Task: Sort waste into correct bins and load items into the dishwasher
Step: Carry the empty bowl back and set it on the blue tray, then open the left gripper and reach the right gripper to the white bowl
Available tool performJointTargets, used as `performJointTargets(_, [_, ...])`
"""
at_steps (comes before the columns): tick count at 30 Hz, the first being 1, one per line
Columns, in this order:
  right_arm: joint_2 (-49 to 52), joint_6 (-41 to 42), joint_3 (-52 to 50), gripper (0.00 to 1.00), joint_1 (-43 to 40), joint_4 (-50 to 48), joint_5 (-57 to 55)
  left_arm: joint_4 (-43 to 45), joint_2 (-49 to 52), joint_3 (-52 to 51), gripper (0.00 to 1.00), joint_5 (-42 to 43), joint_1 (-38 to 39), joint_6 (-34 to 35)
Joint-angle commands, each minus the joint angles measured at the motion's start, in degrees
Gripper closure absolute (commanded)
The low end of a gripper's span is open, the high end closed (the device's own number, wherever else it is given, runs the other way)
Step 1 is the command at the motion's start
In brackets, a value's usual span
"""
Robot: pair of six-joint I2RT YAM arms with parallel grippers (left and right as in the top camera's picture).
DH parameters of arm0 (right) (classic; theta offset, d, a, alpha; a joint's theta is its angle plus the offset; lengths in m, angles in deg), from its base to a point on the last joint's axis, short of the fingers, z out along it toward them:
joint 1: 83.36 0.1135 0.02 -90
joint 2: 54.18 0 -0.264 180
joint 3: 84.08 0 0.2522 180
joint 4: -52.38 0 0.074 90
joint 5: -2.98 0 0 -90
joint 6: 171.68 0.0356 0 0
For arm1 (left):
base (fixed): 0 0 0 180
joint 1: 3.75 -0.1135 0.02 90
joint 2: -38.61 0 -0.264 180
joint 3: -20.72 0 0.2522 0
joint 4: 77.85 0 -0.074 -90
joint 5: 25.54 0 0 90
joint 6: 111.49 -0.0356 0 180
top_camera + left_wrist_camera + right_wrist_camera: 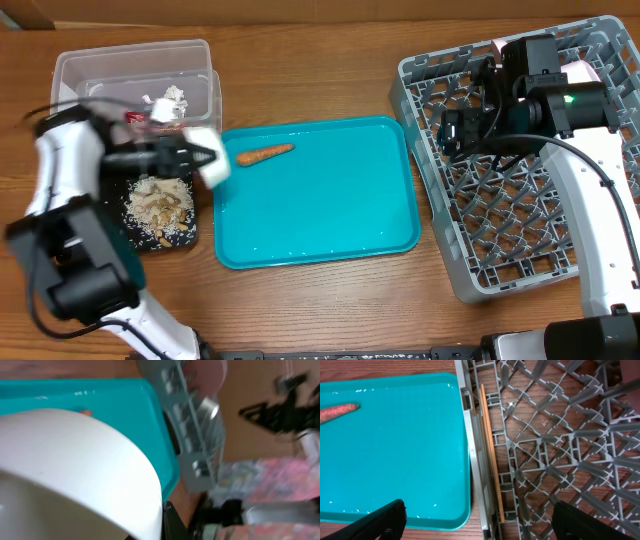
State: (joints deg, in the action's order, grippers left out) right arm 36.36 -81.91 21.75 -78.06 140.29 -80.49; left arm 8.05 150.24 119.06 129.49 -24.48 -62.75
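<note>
Next, my left gripper moves past the carrot and down to release the bowl [208,160], as the teal tray's empty middle [326,179] lies below, to its right in the overhead view.
My left gripper [205,158] is shut on a white bowl [208,160], tipped over the black tray [165,240], which holds beige food scraps [158,200]. The bowl covers the lower left of the left wrist view [75,470]. The clear tub [135,65] behind holds crumpled white paper [170,100] and a red wrapper [135,118]. An orange carrot piece [265,154] lies on the teal tray [320,230], and shows in the right wrist view [339,411]. My right gripper [480,522] is open over the grey dish rack's [520,210] left edge. Wooden chopsticks [492,455] lie in the rack. A pink plate [207,372] stands in it.
The teal tray sits between the bins and the rack. The rack's left wall [475,460] stands close against the tray's right edge. Wooden table [330,300] shows in front of the tray.
</note>
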Motion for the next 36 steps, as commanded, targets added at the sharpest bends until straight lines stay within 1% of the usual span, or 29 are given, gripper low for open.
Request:
performJointTargets(1, [-0.2, 0.1, 0.6, 0.05, -0.1, -0.4, -0.5, 4.9, -1.2, 1.2, 0.96, -10.6, 9.4, 11.6])
performJointTargets(5, [-0.2, 0.1, 0.6, 0.05, -0.1, -0.4, -0.5, 12.5, -1.2, 1.2, 0.96, -22.8, 20.9, 24.2])
performJointTargets(12, [-0.2, 0.1, 0.6, 0.04, -0.1, -0.5, -0.5, 19.7, -1.1, 1.0, 0.96, -41.1, 39.8, 35.5])
performJointTargets(14, [-0.2, 0.1, 0.6, 0.02, -0.1, -0.6, -0.5, 22.2, -0.7, 1.0, 0.96, -46.6, 44.0, 38.4])
performJointTargets(17, [-0.2, 0.1, 0.6, 0.01, -0.1, -0.6, -0.5, 25.4, -0.1, 1.0, 0.96, -53.0, 48.2, 43.1])
performJointTargets(18, [-0.2, 0.1, 0.6, 0.01, -0.1, -0.6, -0.5, 26.3, 0.0, 1.0, 0.84, -54.3, 48.9, 44.3])
performJointTargets(19, [-0.2, 0.1, 0.6, 0.01, -0.1, -0.6, -0.5, 27.0, 0.0, 1.0, 0.63, -55.1, 49.3, 45.5])
performJointTargets(20, [-0.2, 0.1, 0.6, 0.0, -0.1, -0.7, -0.4, 27.6, 0.0, 1.1, 0.38, -55.1, 49.3, 46.4])
performJointTargets(21, [-0.2, 0.1, 0.6, 0.0, -0.1, -0.8, 0.0, 27.7, -0.1, 1.5, 0.3, -55.1, 49.2, 47.5])
performJointTargets(22, [-0.2, 0.1, 0.6, 0.0, -0.1, -1.0, 0.9, 27.4, -0.1, 2.1, 0.27, -55.1, 48.8, 48.8])
performJointTargets(26, [0.0, 0.1, 0.5, 0.0, -0.1, -3.4, 6.9, 24.6, -1.1, 5.6, 0.26, -55.1, 45.6, 53.7])
performJointTargets(30, [0.2, 0.3, -1.3, 0.0, 0.8, -7.0, 11.8, 22.8, -6.2, 7.3, 0.25, -55.1, 39.2, 58.1])
performJointTargets(33, [1.0, 0.3, -2.7, 0.0, 2.9, -8.0, 13.8, 21.5, -10.1, 7.3, 0.24, -55.2, 34.2, 59.5])
performJointTargets(36, [3.7, 0.3, -3.0, 0.01, 6.9, -7.9, 14.1, 18.8, -13.5, 7.3, 0.24, -55.2, 28.3, 59.7])
